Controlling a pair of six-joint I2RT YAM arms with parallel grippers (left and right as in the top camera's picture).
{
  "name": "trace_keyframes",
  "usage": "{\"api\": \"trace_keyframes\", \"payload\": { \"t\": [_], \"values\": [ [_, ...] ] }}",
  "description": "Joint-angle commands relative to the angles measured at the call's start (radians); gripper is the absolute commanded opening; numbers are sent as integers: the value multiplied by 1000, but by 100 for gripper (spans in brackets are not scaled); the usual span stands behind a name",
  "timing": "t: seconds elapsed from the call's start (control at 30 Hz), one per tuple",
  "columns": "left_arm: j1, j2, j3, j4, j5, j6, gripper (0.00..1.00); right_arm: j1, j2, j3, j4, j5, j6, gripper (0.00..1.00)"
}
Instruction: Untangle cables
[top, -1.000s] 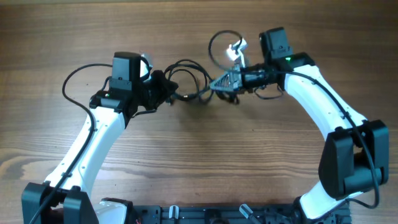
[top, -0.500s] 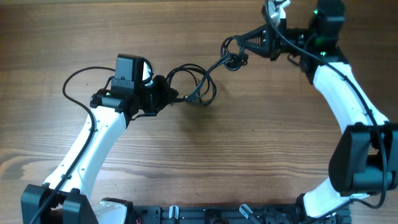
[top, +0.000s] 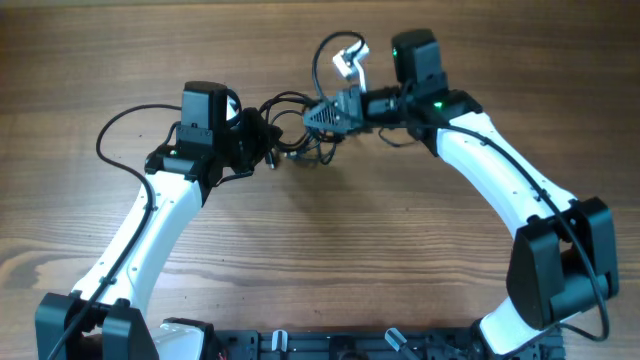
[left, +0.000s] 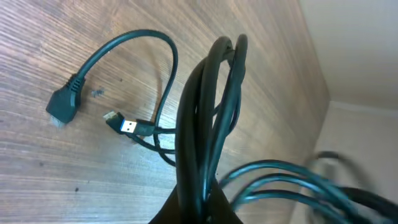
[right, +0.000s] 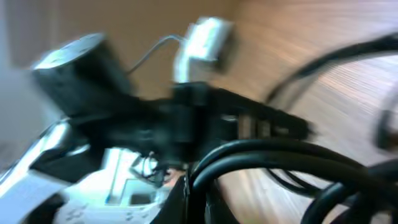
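The cords are bunched, so next my right gripper needs to move down toward bare wood, which lies to its right in the overhead view, and release the cable end.
The cables (top: 292, 133) are thin black cords bunched in a short tangle between my two grippers at the far middle of the table. My left gripper (top: 266, 141) is shut on one end of the bundle. In the left wrist view its jaws (left: 198, 210) pinch a tall doubled loop of cord (left: 208, 118), and a cord with a silvery USB plug (left: 127, 127) and a black connector (left: 63, 108) lies on the wood beyond. My right gripper (top: 314, 116) is shut on the other end, a hand's width away. The right wrist view is blurred, with thick black cords (right: 273, 155) arching out of the shut jaws (right: 198, 202).
The wooden table (top: 380, 260) spreads around both arms. The left arm's own wire (top: 108, 132) loops out to the left. A wire loop with a white connector (top: 350, 58) rises above the right wrist. A black rail (top: 330, 345) runs along the front edge.
The right gripper swung away from the left gripper, stretching the cables partly out, then came back left close to the left gripper, so the cords bunch up again. The left arm hardly moved.
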Motion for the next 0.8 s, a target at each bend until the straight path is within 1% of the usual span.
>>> {"api": "trace_keyframes", "payload": {
  "t": [0.0,0.03,0.07,0.1,0.13,0.17,0.2,0.23,0.27,0.3,0.33,0.4,0.43,0.5,0.53,0.57,0.6,0.67,0.7,0.73,0.77],
  "values": [
    [-1,3,-1,6,-1,-9,4,29,-34,13,18,114,78,5],
    [-1,3,-1,4,-1,-9,4,43,-34,13,-45,274,67,4],
    [-1,3,-1,-4,-1,-9,4,46,-34,13,-73,311,80,4],
    [-1,3,-1,-17,-1,-8,4,45,-34,13,-74,265,137,4],
    [-1,3,-1,-53,-20,2,4,37,-34,13,27,85,267,4],
    [-1,3,-1,-81,-41,6,4,14,-34,13,192,-62,430,4],
    [-1,3,-1,-103,-56,6,4,-11,-34,13,391,-135,586,4],
    [-1,3,-1,-120,-65,7,4,-41,-34,13,592,-156,735,4],
    [-1,3,-1,-133,-74,7,4,-85,-34,13,758,-148,831,4],
    [-1,3,-1,-151,-85,7,4,-117,-34,13,790,-135,841,4],
    [-1,3,-1,-166,-89,7,4,-156,-34,13,780,-122,827,4],
    [-1,3,-1,-194,-90,40,4,-225,-29,13,687,-102,735,4],
    [-1,3,-1,-209,-90,69,4,-273,-29,13,499,-45,589,4],
    [-1,3,-1,-248,-90,119,4,-316,-29,13,205,130,346,4],
    [-1,3,-1,-258,-90,136,4,-324,-29,13,92,232,255,4],
    [-1,3,-1,-274,-84,167,4,-326,-29,13,-62,399,148,4],
    [-1,3,-1,-280,-62,216,4,-324,-29,13,-175,557,56,4],
    [-1,3,-1,-274,78,365,4,-324,-29,13,-320,774,-53,4],
    [-1,3,-1,-259,150,415,4,-324,-29,13,-358,819,-83,4],
    [-1,3,-1,-227,257,465,4,-324,-29,13,-402,835,-139,8],
    [-1,3,-1,-188,333,475,4,-324,-29,13,-445,832,-188,22]
  ]
}}
